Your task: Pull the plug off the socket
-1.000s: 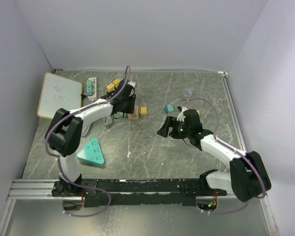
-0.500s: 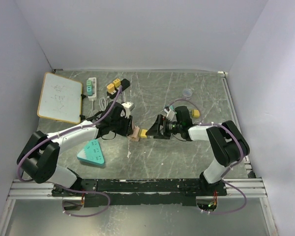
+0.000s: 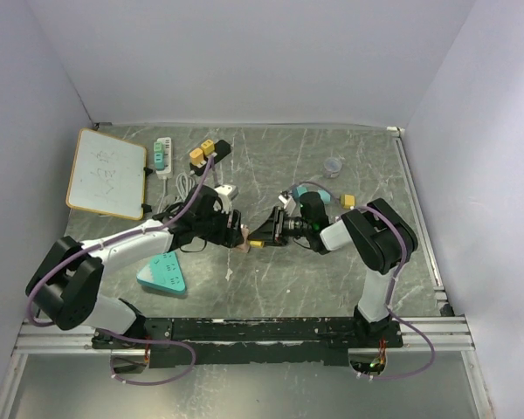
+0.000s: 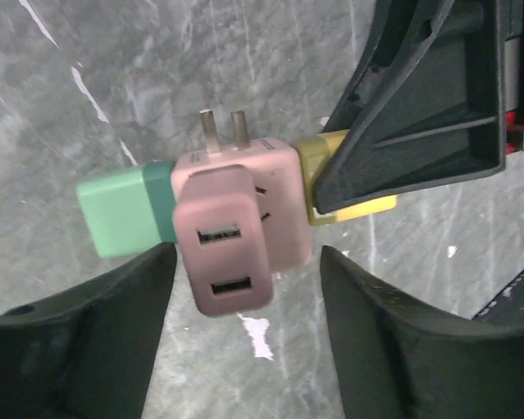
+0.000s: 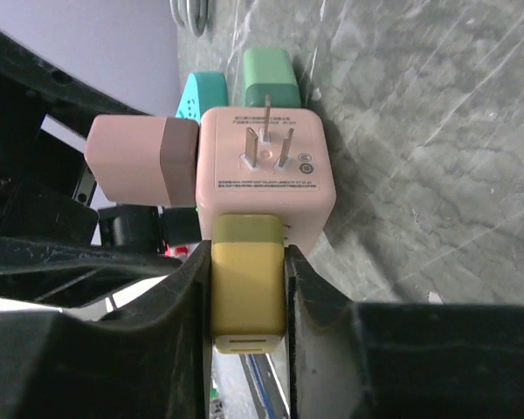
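Observation:
The tabletop near the teal plug is clear, so I should pull the yellow plug with my right gripper to the right in the top view and release it there.
The socket is a pink cube adapter point(image 4: 275, 175) lying on the marble table near the middle point(image 3: 240, 237). A yellow plug point(image 5: 247, 288) sticks out of one side, a green plug point(image 4: 122, 214) out of the opposite side, and a dusky-pink USB plug point(image 4: 227, 253) out of a third. My right gripper point(image 5: 247, 262) is shut on the yellow plug, one finger on each flat side. My left gripper point(image 4: 244, 262) stands open, its fingers point(image 4: 113, 323) straddling the USB plug without touching it. In the top view the two grippers meet at the socket.
A whiteboard point(image 3: 107, 173) lies at the far left, with a teal triangular power strip point(image 3: 163, 270) in front of it. A white-green strip point(image 3: 162, 155), a black strip with yellow plugs point(image 3: 205, 150) and a coiled white cable point(image 3: 228, 188) sit behind. A clear cup point(image 3: 333, 164) and a yellow cube point(image 3: 348, 201) are at the right.
My left gripper has opened and let go of the socket. My right gripper has moved in from the right and shut on the yellow plug.

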